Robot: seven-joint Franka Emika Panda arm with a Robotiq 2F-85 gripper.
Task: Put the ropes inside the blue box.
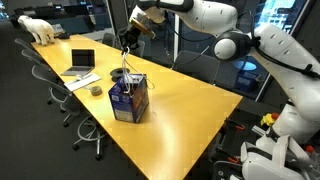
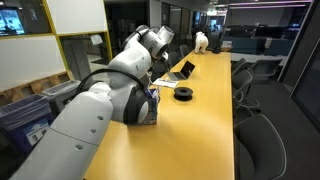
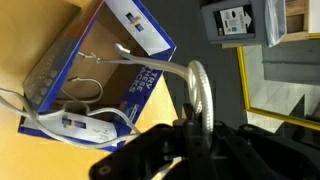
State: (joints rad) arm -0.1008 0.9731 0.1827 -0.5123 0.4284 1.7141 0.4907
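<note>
My gripper moves down toward the blue box's open top [image 1: 129, 86] [image 3: 113, 82] next and releases the white rope there, as its held part still hangs high above the box's rim.
The blue box [image 1: 129, 98] stands open on the yellow table [image 1: 185, 115]; it also shows in the wrist view [image 3: 95, 70]. My gripper [image 1: 127, 42] hangs above the box, shut on a white rope [image 3: 198, 90] that loops up from between the fingers [image 3: 190, 125]. The rope [image 1: 124, 68] trails down into the box. More white rope [image 3: 85, 122] lies inside the box and over its edge. In an exterior view the arm [image 2: 130, 70] hides most of the box, and only a corner [image 2: 152, 108] shows.
An open laptop [image 1: 82, 62] and a black spool sit on the table behind the box. A white toy animal [image 1: 40, 29] stands at the far end. Office chairs [image 1: 55, 85] line the table's side.
</note>
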